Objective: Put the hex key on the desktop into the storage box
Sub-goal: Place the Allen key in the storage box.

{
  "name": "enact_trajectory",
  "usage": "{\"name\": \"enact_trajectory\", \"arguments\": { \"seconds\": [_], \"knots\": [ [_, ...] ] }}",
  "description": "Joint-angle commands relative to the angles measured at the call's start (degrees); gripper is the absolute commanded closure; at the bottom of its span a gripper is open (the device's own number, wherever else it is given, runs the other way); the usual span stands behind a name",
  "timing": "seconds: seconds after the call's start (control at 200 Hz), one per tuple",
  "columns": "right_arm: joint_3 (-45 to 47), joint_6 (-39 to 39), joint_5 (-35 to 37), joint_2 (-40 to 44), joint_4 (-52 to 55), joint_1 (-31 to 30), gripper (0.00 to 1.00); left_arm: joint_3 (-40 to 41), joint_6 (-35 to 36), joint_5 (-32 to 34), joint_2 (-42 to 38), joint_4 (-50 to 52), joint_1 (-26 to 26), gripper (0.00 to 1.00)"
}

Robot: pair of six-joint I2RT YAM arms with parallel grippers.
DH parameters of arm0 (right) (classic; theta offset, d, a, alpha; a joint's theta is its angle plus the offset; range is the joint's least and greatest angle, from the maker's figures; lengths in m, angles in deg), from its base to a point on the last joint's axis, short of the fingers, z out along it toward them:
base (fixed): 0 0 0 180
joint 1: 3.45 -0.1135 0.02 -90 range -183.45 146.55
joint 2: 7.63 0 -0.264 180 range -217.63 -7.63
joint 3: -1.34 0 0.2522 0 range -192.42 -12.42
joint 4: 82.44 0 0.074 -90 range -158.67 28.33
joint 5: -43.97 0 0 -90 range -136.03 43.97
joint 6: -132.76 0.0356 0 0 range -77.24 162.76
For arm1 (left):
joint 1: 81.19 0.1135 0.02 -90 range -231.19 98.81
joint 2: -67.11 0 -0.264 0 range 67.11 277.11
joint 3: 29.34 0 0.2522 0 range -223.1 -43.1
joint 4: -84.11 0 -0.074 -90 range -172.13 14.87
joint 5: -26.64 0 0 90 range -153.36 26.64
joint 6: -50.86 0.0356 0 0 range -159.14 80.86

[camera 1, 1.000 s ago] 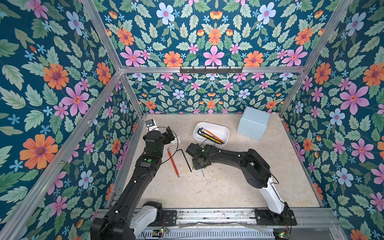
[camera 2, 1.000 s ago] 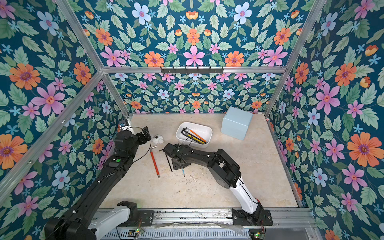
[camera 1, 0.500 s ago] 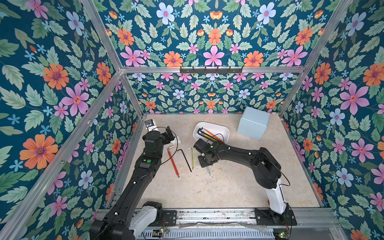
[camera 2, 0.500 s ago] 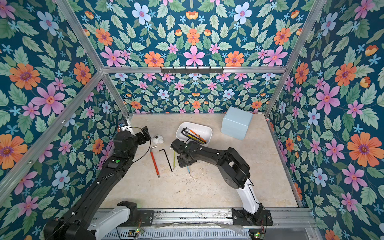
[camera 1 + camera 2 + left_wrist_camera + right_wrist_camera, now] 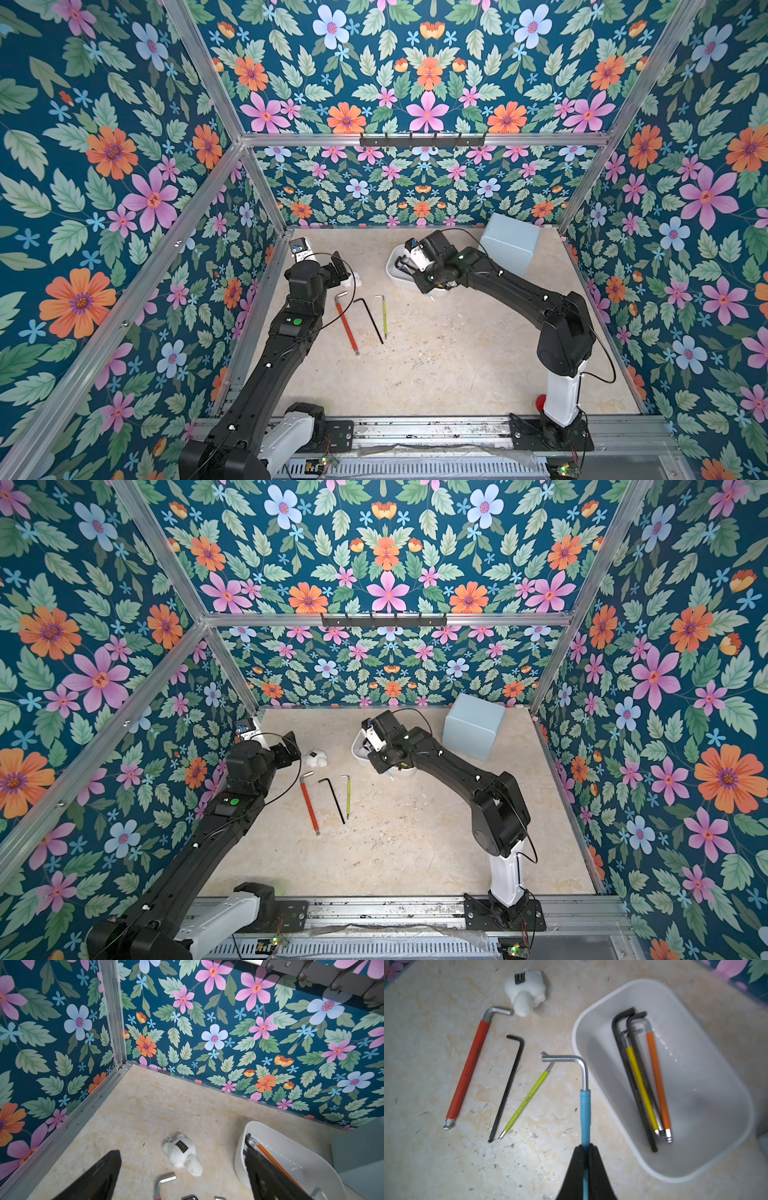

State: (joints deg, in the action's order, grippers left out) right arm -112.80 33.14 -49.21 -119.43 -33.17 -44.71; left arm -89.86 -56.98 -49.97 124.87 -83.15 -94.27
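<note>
The blue-sleeved hex key [image 5: 585,1105] hangs outside the storage box's rim. My right gripper moves outward over the storage box next, then down to release it beside the orange hex key.
My right gripper [image 5: 585,1149] is shut on a blue-sleeved hex key [image 5: 585,1105], which hangs off the desktop [image 5: 550,1147] right beside the rim of the white storage box [image 5: 706,1095]. Several hex keys lie inside the box. In both top views the right wrist covers most of the box [image 5: 394,272], and the blue key's end [image 5: 432,297] pokes out below it. A red key [image 5: 347,328], a black key [image 5: 372,320] and a yellow-green key [image 5: 384,318] lie side by side on the desktop. My left gripper [image 5: 182,1159] is open and empty above their bent ends.
A white plush toy [image 5: 354,283] lies between the left gripper and the box. A taller pale blue cube box [image 5: 509,245] stands at the back right. Floral walls with aluminium rails close in three sides, and a black hook rail [image 5: 422,141] runs along the back wall.
My right arm has lifted the blue key and carried it from beside the loose keys back to the storage box. That uncovered the yellow-green key. The left arm has stayed still.
</note>
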Motion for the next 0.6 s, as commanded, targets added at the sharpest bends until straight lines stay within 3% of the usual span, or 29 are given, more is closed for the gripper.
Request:
{"name": "enact_trajectory", "arguments": {
  "seconds": [0.0, 0.205, 0.595],
  "knots": [
    [-3.73, -8.56, -3.02, -2.66, 1.04, 2.31, 1.0, -0.69, 0.01, -0.38, -0.28, 0.31, 0.07, 0.01],
    [-14.92, -14.44, -3.79, -13.01, 5.43, 6.07, 1.0, -1.14, 0.31, -0.34, -0.29, 0.64, 0.07, 0.01],
    [-29.37, -16.7, -2.23, -28.53, 8.02, 8.86, 1.0, -1.27, 0.97, -0.19, 0.78, 0.66, 0.07, 0.01]
  ]
}}
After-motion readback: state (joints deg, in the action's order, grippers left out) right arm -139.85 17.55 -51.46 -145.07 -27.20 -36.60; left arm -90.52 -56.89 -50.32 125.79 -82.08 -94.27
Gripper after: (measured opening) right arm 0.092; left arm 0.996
